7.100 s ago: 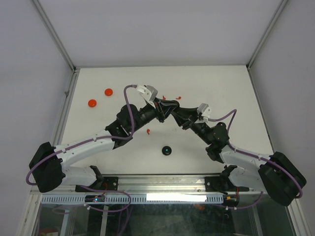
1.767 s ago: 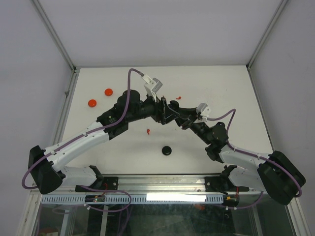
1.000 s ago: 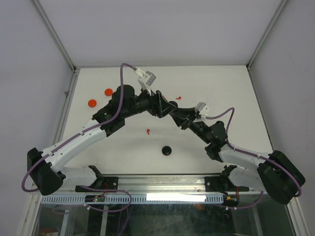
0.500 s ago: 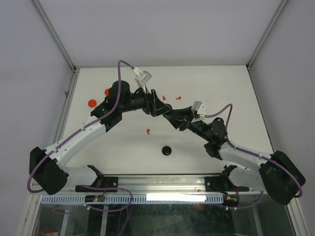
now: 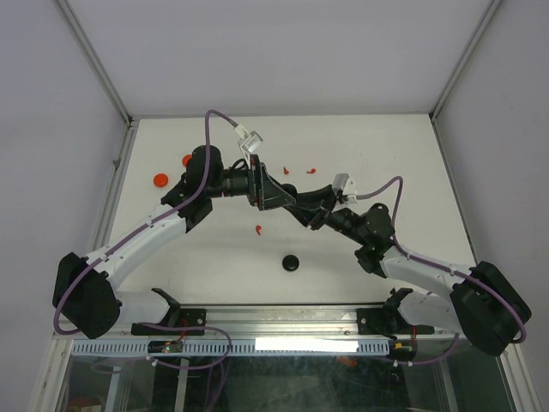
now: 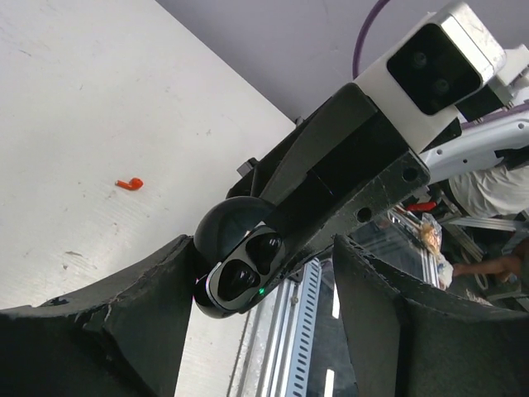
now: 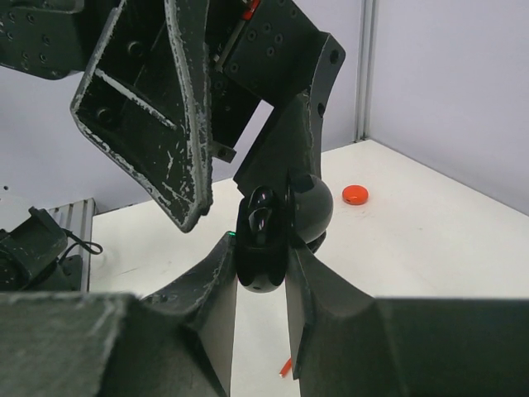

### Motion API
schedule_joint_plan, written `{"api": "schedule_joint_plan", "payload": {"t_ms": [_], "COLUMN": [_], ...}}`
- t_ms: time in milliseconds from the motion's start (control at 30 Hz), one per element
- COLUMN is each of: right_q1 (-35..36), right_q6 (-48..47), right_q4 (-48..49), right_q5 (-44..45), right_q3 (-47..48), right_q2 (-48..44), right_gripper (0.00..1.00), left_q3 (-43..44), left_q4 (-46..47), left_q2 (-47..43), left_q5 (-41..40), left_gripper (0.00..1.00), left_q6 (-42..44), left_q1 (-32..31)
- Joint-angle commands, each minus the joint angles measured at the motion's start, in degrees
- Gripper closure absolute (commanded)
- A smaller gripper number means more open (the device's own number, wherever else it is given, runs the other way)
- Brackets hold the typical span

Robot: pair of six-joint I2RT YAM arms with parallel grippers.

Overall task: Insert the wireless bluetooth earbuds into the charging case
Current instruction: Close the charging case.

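The case (image 7: 263, 240) has both wells filled, so I will bring my right gripper down and back to the bare tabletop below it, beside the black disc, and release the case there.
My right gripper (image 7: 263, 263) is shut on the black charging case (image 7: 263, 240), held up off the table with its round lid (image 7: 312, 207) swung open. Glossy black shapes fill both wells of the case (image 6: 244, 273), and a green light glows on its rim. My left gripper (image 6: 263, 252) is open, its fingers (image 6: 140, 322) standing on either side of the case; one is close beside the lid. From above, the left gripper (image 5: 273, 190) and the right gripper (image 5: 302, 209) meet mid-table and hide the case. Red earbuds (image 5: 258, 229) (image 5: 286, 171) (image 5: 310, 170) lie loose on the table.
Two red discs (image 5: 160, 179) (image 5: 187, 160) lie at the back left, one partly behind the left arm. A black disc (image 5: 292, 263) lies near the front middle. A red earbud (image 6: 129, 184) shows on the white table below the left wrist.
The left arm has drawn back to the left and its wrist has turned. Both grippers have drifted slightly left. The right gripper still holds the case.
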Motion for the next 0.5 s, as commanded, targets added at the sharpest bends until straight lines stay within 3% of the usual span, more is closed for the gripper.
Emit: {"api": "schedule_joint_plan", "payload": {"t_ms": [0, 467], "right_q1": [-0.3, -0.6], "right_q6": [2.4, 3.9], "right_q4": [-2.9, -11.3], "right_q5": [-1.4, -7.7], "right_q3": [1.0, 0.6], "right_q2": [0.1, -2.4], "right_gripper": [1.00, 1.00], "left_q3": [-0.2, -2.6], "left_q4": [8.6, 13.1], "left_q2": [-3.3, -4.2], "left_q5": [6.5, 9.0], "left_gripper": [0.35, 0.34], "left_q6": [-2.6, -3.8], "left_q1": [0.4, 2.7]}}
